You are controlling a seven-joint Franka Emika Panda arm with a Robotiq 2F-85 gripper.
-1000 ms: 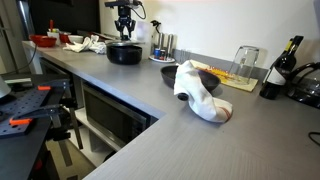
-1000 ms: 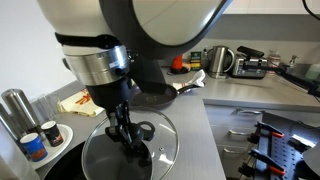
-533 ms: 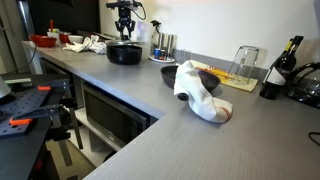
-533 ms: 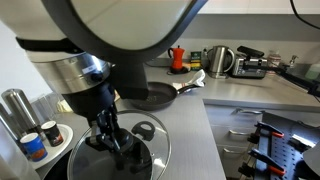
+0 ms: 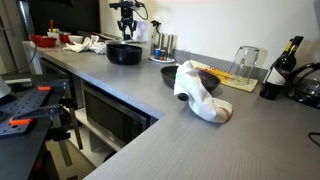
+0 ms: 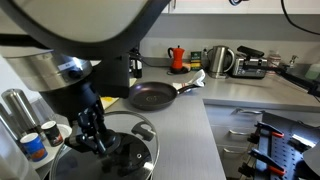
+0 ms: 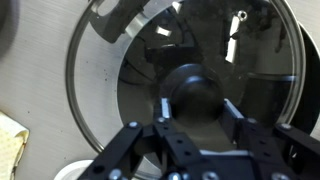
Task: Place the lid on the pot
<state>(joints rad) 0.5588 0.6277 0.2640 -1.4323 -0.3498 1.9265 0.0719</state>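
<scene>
The robot's gripper should move toward the right in the wrist view and down onto the black pot [image 5: 124,53] to release the lid, since the pot juts past the gripper there.
The lid [image 7: 130,80] is a round glass disc with a metal rim and a dark central knob [image 7: 195,92]. My gripper [image 7: 196,106] has its two fingers on either side of the knob and is shut on it. In an exterior view the gripper [image 6: 95,142] holds the lid [image 6: 125,150] flat over the black pot [image 6: 75,172], which is mostly hidden under it. In an exterior view the pot [image 5: 124,53] stands at the far end of the counter, with the gripper [image 5: 124,34] right above it. I cannot tell whether the lid touches the pot's rim.
A black frying pan [image 6: 155,96] lies behind the pot. Two small cans [image 6: 32,146] and a steel canister [image 6: 12,105] stand beside it. A kettle [image 6: 220,60] stands farther back. The frying pan [image 5: 170,73] and a white cloth [image 5: 200,92] lie mid-counter.
The gripper has carried the lid sideways, to a place over the pot. The frying pan is now uncovered in the close exterior view.
</scene>
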